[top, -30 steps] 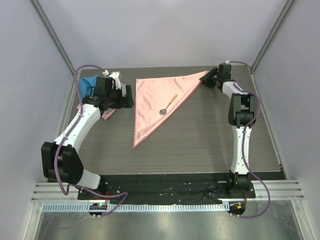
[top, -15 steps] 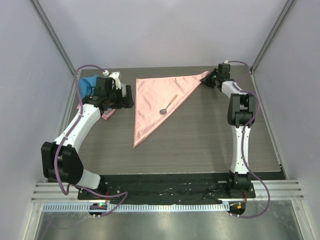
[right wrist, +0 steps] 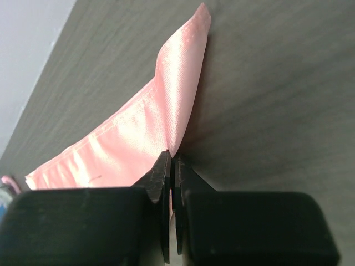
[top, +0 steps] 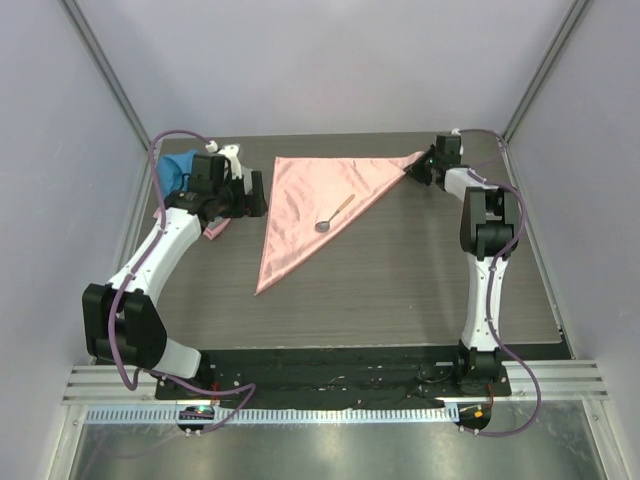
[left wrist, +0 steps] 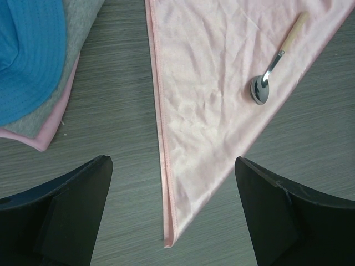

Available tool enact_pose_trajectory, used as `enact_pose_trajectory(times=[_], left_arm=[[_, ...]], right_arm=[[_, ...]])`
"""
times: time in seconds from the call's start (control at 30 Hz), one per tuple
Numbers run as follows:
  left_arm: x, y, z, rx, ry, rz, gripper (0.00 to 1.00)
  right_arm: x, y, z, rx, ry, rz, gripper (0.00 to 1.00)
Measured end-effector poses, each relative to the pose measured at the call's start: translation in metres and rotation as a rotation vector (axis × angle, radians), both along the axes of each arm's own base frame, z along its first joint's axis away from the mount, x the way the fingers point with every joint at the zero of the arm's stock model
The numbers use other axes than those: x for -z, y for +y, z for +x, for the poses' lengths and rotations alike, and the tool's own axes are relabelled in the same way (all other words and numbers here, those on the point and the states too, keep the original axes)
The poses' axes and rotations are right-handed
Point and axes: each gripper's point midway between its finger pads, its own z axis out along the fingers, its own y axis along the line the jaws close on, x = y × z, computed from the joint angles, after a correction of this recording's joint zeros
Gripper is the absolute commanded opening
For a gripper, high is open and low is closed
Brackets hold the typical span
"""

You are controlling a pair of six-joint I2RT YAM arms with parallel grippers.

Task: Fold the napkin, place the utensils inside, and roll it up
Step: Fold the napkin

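I will drag the napkin's corner back and to the right in the top view with my right gripper and release on bare tabletop, straightening the slanted napkin.
The salmon-pink napkin (top: pixel 305 205) lies folded into a triangle on the dark table, its long point toward the near left. The spoon (top: pixel 333 213) with silver bowl and tan handle rests on it near the right edge; it also shows in the left wrist view (left wrist: pixel 272 75) on the napkin (left wrist: pixel 205 94). My right gripper (top: pixel 420 166) is shut on the napkin's far right corner (right wrist: pixel 172 105), which is lifted off the table. My left gripper (top: pixel 252 190) is open and empty, just left of the napkin, its jaws spread either side of the napkin's near tip.
A blue cloth (top: pixel 176 166) lies on a grey cloth (left wrist: pixel 75 55) and a pink one at the far left, beside the left arm. Frame posts stand at the back corners, and the table's black near edge (top: pixel 330 365) runs between the arm bases.
My right gripper pulled the napkin's corner to the right and tauter. The napkin's near tip swung left and the spoon shifted slightly with the cloth. The left arm stayed put.
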Motion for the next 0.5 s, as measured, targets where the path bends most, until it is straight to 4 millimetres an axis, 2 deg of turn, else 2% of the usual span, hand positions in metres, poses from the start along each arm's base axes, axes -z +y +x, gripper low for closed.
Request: enact_pose_trajectory(times=[0.23,0.5], left_arm=[[-0.001,-0.001,0.000,0.005,-0.002,-0.006,0.98],[-0.011,-0.007,-0.004,0.027,-0.019,-0.042,0.98]], right_arm=[[0.002,-0.025,-0.057,0.107,0.089,-0.092,0.01],[0.006,-0.084,-0.151,0.271,0.207,-0.196,0.01]])
